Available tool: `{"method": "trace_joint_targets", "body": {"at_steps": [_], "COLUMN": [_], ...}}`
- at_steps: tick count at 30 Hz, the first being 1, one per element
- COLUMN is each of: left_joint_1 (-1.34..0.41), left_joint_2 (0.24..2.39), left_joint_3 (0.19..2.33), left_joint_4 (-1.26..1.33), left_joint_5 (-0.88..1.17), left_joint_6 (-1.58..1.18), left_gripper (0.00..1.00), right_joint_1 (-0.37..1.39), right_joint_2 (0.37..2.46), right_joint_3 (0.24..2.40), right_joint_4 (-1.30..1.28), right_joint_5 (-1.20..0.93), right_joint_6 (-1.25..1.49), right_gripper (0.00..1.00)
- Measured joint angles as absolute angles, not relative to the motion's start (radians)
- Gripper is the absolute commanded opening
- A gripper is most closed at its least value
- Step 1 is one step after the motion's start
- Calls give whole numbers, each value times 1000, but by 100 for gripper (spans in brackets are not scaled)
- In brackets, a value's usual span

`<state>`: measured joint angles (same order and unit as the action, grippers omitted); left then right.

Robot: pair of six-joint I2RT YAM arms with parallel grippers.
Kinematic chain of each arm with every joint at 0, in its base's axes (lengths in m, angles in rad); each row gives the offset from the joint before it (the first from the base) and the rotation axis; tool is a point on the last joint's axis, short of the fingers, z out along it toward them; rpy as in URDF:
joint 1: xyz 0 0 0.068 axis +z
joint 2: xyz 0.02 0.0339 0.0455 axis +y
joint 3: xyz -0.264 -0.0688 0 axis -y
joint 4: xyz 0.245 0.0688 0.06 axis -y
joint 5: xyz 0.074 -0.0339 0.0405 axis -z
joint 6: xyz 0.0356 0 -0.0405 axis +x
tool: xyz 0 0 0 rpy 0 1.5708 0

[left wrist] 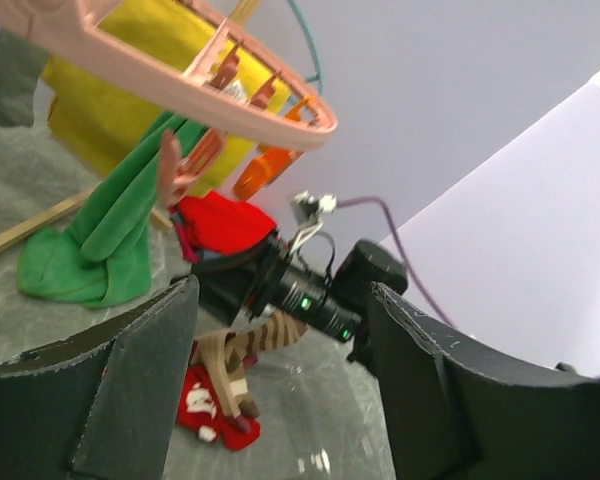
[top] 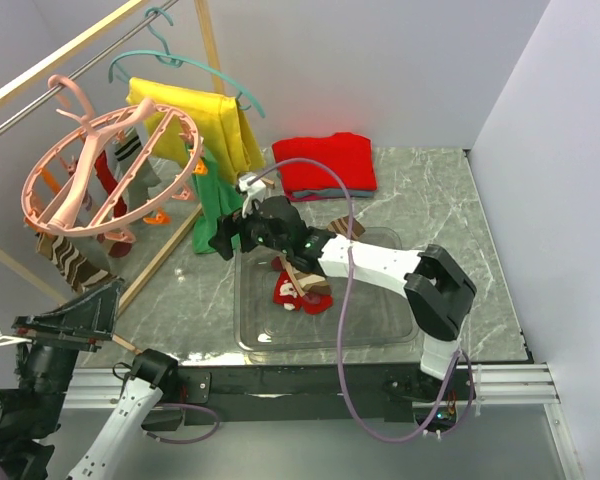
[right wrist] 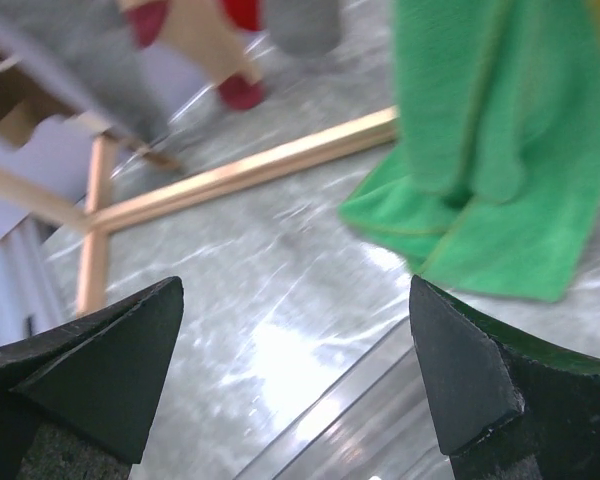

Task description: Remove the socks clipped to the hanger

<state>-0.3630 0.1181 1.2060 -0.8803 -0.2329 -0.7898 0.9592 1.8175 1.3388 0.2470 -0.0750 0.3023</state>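
The hanger's near orange clip hangs higher than the open right gripper, so the robot will raise that gripper to the left in the top view and close it on the clip.
The pink ring hanger [top: 110,170] hangs from the rail at the left, and its rim [left wrist: 230,95] crosses the top of the left wrist view. Socks are clipped under it: a brown striped one [top: 70,262], a red one [top: 105,180] and a grey-white one [top: 130,150]. In the clear tray [top: 380,335] lie a red sock with a white figure [left wrist: 205,405] and a brown striped sock [left wrist: 240,350] across it. My right gripper [top: 223,238] is open and empty over the tray's left rim [right wrist: 380,410]. My left gripper [top: 75,322] is open and empty, high at the front left.
A yellow shirt [top: 215,115] on a teal coat hanger and a green cloth [right wrist: 490,160] hang right beside the right gripper. A wooden frame bar [right wrist: 240,175] lies on the marble. A folded red garment [top: 325,165] sits at the back. The right arm [left wrist: 300,290] spans the tray.
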Motion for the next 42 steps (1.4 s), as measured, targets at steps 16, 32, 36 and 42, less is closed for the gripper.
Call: {"method": "trace_joint_targets", "body": {"at_steps": [16,32,36,42], "left_joint_1": [-363,-363,-363,-363], "left_joint_2": [263,132,131,125], "left_joint_3": [1260,1280,1298,1303], "left_joint_4": [-722,-791,-803,-823], "left_joint_5": [-321,-369,-373,-373], "left_joint_6": [-818,-833,-833,-833], "left_gripper": [75,75,75,76], "right_joint_1": [1105,1134,1134,1134], "right_joint_2": [1638,1823,1893,1975], "right_joint_3": [1255,1593,1666,1769], "right_joint_4": [495,586,580,575], "right_joint_5": [-245,-337,-348,-360], "right_joint_6": [300,321,347,381], "right_gripper": [93,91,91,85]}}
